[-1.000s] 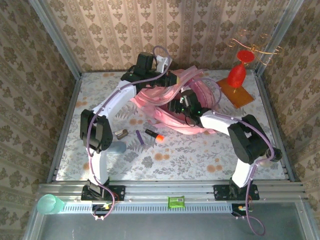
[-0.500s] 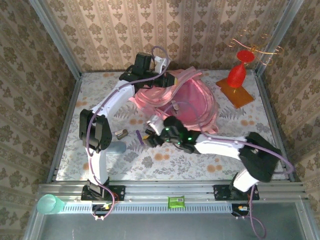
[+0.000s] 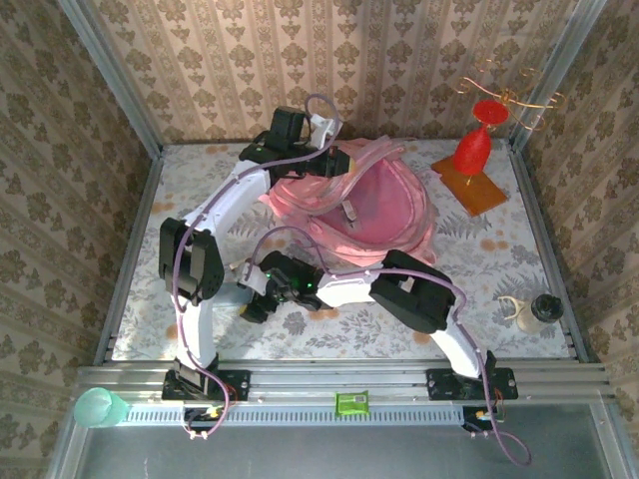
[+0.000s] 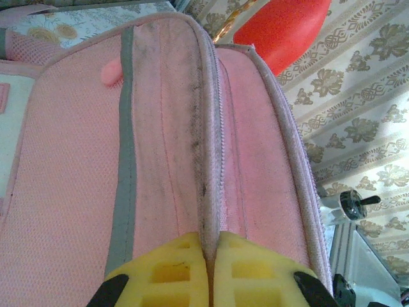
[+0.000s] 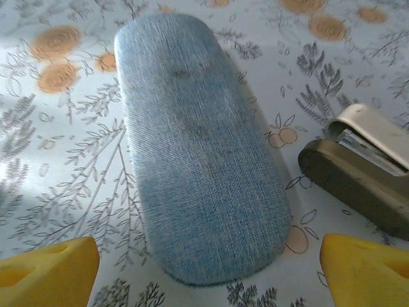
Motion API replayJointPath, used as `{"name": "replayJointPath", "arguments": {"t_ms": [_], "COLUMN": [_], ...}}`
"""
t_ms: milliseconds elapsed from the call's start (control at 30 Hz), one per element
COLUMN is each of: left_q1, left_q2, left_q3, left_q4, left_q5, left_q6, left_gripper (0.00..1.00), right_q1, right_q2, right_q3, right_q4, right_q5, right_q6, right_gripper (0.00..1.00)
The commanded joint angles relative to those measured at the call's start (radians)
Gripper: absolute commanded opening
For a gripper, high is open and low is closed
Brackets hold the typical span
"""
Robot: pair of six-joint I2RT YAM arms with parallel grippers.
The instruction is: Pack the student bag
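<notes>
I will next lower my right gripper around the near end of the blue fabric case and close across it, as that end fits between my open fingers with gaps beside it.
The student bag (image 3: 384, 205), big and pink, lies at the back middle of the table. My left gripper (image 3: 334, 160) is at its back left edge. In the left wrist view the yellow fingers (image 4: 169, 272) are shut on a raised seam of the student bag (image 4: 160, 128) beside a zipper. My right gripper (image 3: 252, 302) is stretched to the front left, low over a blue fabric case (image 5: 198, 147). It is open, with a yellow fingertip (image 5: 48, 272) on each side of the case's near end, apart from it.
An olive stapler (image 5: 364, 182) lies just behind the case. A red figure on an orange board (image 3: 471, 160) stands at the back right. A small dark bottle (image 3: 542, 308) sits by the right edge, and a teal cup (image 3: 98, 407) rests on the front rail.
My right arm swung from the bag down to the front left, over the blue case, and its jaws widened. The left gripper kept its hold on the bag.
</notes>
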Motion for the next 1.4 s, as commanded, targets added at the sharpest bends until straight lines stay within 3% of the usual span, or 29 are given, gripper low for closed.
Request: {"name": "replayJointPath", "arguments": {"t_ms": [0, 367, 533, 667, 833, 1033, 1233, 1367], "left_q1": [0.001, 0.002, 0.002, 0.005, 0.014, 0.031, 0.034, 0.032], "left_q2": [-0.016, -0.013, -0.013, -0.009, -0.009, -0.012, -0.015, -0.018], "left_q3": [0.022, 0.021, 0.022, 0.028, 0.033, 0.029, 0.019, 0.012], "left_q4": [0.038, 0.033, 0.029, 0.025, 0.020, 0.025, 0.046, 0.058], "left_q5": [0.018, 0.031, 0.032, 0.035, 0.045, 0.060, 0.074, 0.074], "left_q6": [0.041, 0.051, 0.056, 0.061, 0.062, 0.067, 0.067, 0.057], "left_gripper": [0.00, 0.00, 0.00, 0.00, 0.00, 0.00, 0.00, 0.00], "right_q1": [-0.002, 0.024, 0.035, 0.037, 0.030, -0.050, -0.272, -0.513], "right_q2": [0.052, 0.181, 0.206, 0.137, -0.099, -0.499, -0.990, -1.154], "right_q3": [0.051, 0.232, 0.302, 0.247, -0.007, -0.426, -0.740, -0.801], "right_q4": [-0.031, -0.102, -0.128, -0.099, -0.010, 0.009, -0.145, -0.232], "right_q5": [-0.037, -0.095, -0.106, -0.104, -0.120, -0.073, 0.045, 0.082], "right_q6": [-0.014, -0.029, -0.033, -0.015, 0.065, 0.231, 0.354, 0.420], "right_gripper": [0.90, 0.81, 0.60, 0.39, 0.27, 0.26, 0.24, 0.24]}}
